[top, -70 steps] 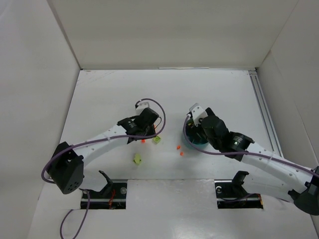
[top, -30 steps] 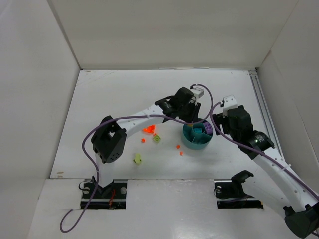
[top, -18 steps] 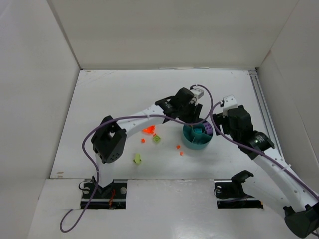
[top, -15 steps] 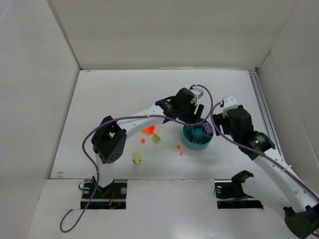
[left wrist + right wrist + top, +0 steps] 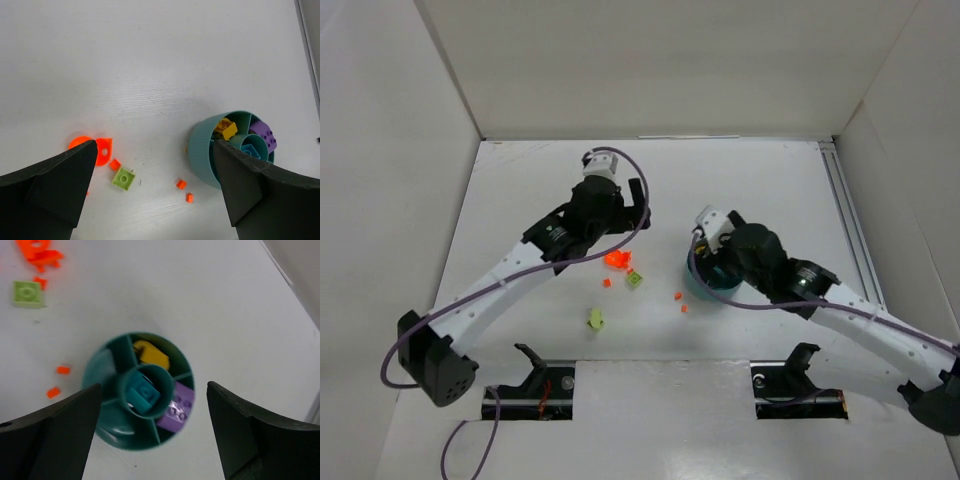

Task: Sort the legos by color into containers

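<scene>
The lime-yellow bit (image 5: 596, 319) is the target for my right gripper, which I should swing back from the dish, turn and bring down onto it.
The containers are wedges and a centre cup of one round teal dish (image 5: 107, 432). It holds a yellow brick (image 5: 152, 355), a teal brick (image 5: 143, 392) in the cup, and a purple brick (image 5: 177, 402). My right gripper (image 5: 153, 387) hovers open straight above the dish (image 5: 703, 287), empty. Loose legos lie on the table left of the dish: an orange cluster (image 5: 617, 260), a lime square (image 5: 635, 281), a lime-yellow bit (image 5: 596, 319) and two orange bits (image 5: 678, 296). My left gripper (image 5: 620, 222) hangs open and empty above the orange cluster (image 5: 102, 148).
White walls enclose the table on three sides, and a metal rail (image 5: 850, 220) runs along the right edge. The arm bases (image 5: 545, 385) sit at the near edge. Another small orange bit (image 5: 606, 283) lies beside the lime square.
My left gripper opened and swung back left from the dish to above the orange cluster. My right gripper moved in from the right and now hovers over the dish.
</scene>
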Motion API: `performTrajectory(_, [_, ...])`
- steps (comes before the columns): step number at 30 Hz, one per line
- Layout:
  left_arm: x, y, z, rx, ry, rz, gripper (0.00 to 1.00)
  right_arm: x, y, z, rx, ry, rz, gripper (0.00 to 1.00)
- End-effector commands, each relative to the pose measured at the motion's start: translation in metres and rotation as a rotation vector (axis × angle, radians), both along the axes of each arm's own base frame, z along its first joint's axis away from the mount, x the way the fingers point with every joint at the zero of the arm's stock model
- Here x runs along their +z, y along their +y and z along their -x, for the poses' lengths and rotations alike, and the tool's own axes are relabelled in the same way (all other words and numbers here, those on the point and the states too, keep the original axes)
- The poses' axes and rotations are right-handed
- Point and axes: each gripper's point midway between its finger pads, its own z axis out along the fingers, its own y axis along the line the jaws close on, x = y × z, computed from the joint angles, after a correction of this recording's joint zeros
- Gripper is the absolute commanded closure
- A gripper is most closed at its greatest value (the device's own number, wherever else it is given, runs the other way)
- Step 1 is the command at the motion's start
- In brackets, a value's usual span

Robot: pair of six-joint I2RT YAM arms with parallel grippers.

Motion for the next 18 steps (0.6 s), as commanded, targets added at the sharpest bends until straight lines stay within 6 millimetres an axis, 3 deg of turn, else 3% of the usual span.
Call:
performTrajectory(1, [-0.021,0.065,0.016,0.317,0.085,-0.012,0.00,0.022,0.077,0.012,0.243,-0.091,-0.018,0.10])
performTrajectory(3, [-0.045,0.088,0.030,0.432,0.165,0.000,0.00,0.004,0.119,0.019,0.359,-0.088,0.032,0.10])
performTrajectory(5, [-0.052,0.105,0.049,0.470,0.196,0.000,0.00,0.008,0.165,0.044,0.506,-0.112,0.031,0.10])
performTrajectory(6, [-0.065,0.113,0.057,0.508,0.229,0.007,0.00,-0.009,0.184,0.050,0.562,-0.091,0.072,0.10])
performTrajectory(8, [-0.067,0.126,0.074,0.533,0.245,0.028,0.00,-0.007,0.221,0.073,0.699,-0.110,0.031,0.10])
performTrajectory(9, [-0.078,0.130,0.083,0.542,0.269,0.029,0.00,-0.017,0.235,0.080,0.765,-0.118,0.051,0.10])
performTrajectory(12, [-0.076,0.137,0.099,0.557,0.264,0.130,0.00,-0.021,0.266,0.099,0.911,-0.126,-0.016,0.10])
performTrajectory(13, [-0.085,0.141,0.105,0.566,0.272,0.134,0.00,-0.030,0.276,0.101,0.937,-0.110,-0.019,0.10])
performTrajectory(18, [-0.074,0.149,0.113,0.575,0.224,0.228,0.00,-0.056,0.304,0.102,1.003,-0.078,-0.006,0.10])
